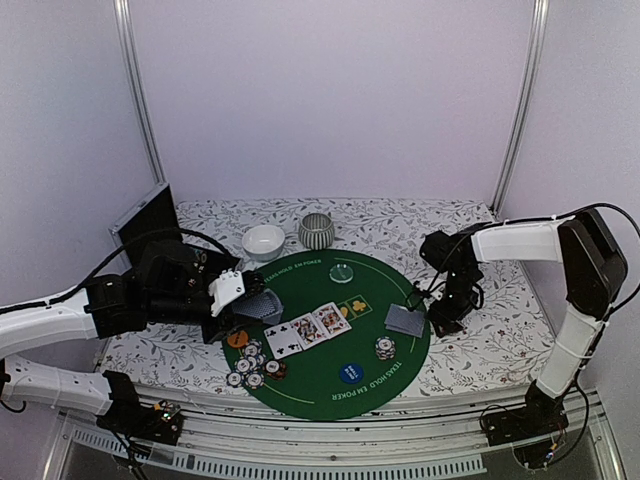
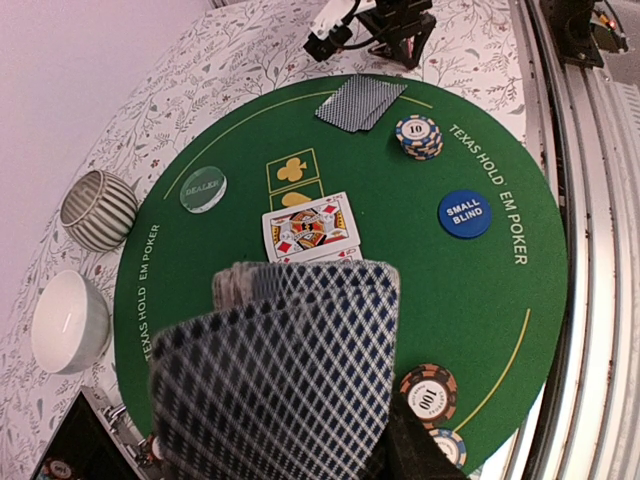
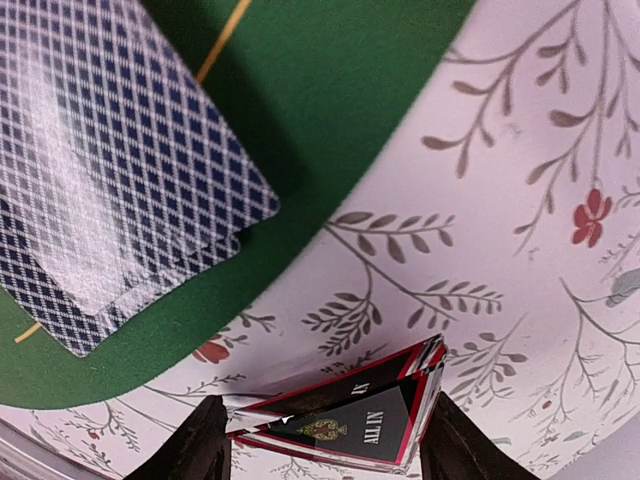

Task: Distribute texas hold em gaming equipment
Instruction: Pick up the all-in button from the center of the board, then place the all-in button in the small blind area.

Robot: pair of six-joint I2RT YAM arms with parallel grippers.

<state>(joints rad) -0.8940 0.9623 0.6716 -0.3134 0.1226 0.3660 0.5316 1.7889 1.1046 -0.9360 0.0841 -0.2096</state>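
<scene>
My right gripper rises next, as the "ALL IN" triangle is still off the mat. It then goes over the bare green beside the chip stack (image 1: 385,348), lowers and releases.
My left gripper (image 1: 243,300) is shut on a fanned deck of grey-blue-backed cards (image 2: 280,380), held above the left of the green mat (image 1: 330,395); the deck hides most of its fingers. My right gripper (image 3: 325,440) is shut on the red-black "ALL IN" triangle (image 3: 350,420), low over the flowered cloth just off the mat's right edge (image 1: 445,315). Face-down cards (image 1: 405,319) lie beside it. Face-up cards (image 1: 306,328) lie mid-mat. The pale green dealer disc (image 1: 343,271), blue small-blind disc (image 1: 349,374), orange disc (image 1: 236,339), a chip stack (image 1: 385,348) and loose chips (image 1: 252,365) sit on the mat.
A white bowl (image 1: 264,241) and a striped grey bowl (image 1: 317,231) stand behind the mat. A black box (image 1: 145,225) leans at the back left. A metal rail runs along the table's near edge.
</scene>
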